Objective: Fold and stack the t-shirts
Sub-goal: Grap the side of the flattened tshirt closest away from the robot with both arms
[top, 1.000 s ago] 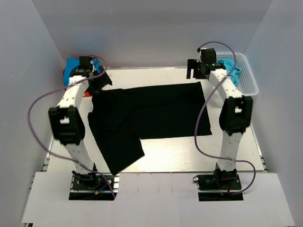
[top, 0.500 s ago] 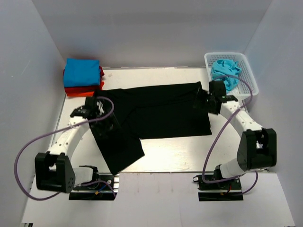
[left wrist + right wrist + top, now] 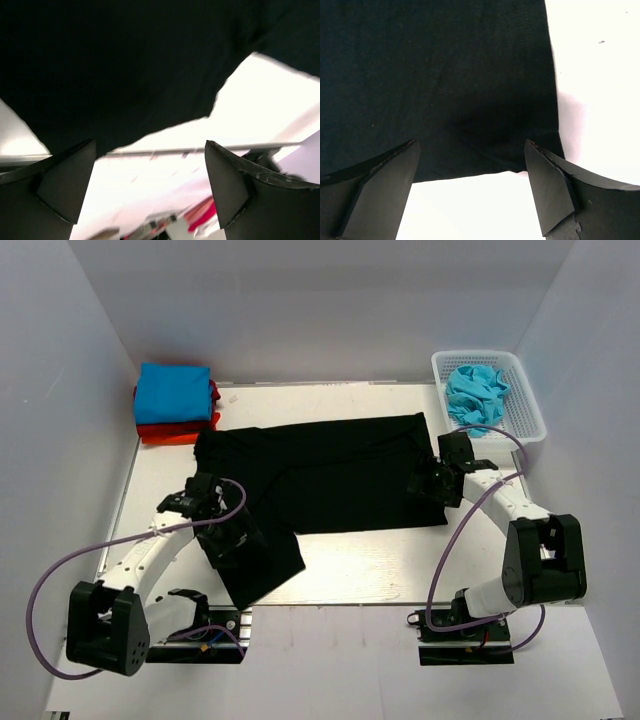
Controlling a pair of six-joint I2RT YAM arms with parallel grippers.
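Observation:
I will next bring my left gripper, with its fingers open, back and down to the exposed edge of the flap's near corner (image 3: 244, 599) (image 3: 102, 151), because that edge is below and back from it.
A black t-shirt (image 3: 330, 470) lies spread across the table, with one flap (image 3: 262, 565) reaching toward the near edge. My left gripper (image 3: 238, 538) hovers over that flap, open; in the left wrist view the black t-shirt (image 3: 125, 65) fills the top, and nothing sits between my left gripper's (image 3: 150, 182) fingers (image 3: 60, 185). My right gripper (image 3: 426, 484) stands open over the shirt's right edge; the right wrist view shows the black t-shirt's (image 3: 445, 75) hem just beyond my right gripper (image 3: 470, 187). A folded blue t-shirt (image 3: 173, 390) rests on a red one (image 3: 170, 432) at back left.
A white lattice basket (image 3: 531, 412) at the back right holds a crumpled turquoise t-shirt (image 3: 476, 392). White walls enclose the table on three sides. Purple cables loop off both arms. Bare table (image 3: 380, 560) shows in front of the shirt.
Both arms swung down from the back corners to the black shirt. The left gripper moved nearer over the flap; the right settled at the shirt's right edge. Both stayed open.

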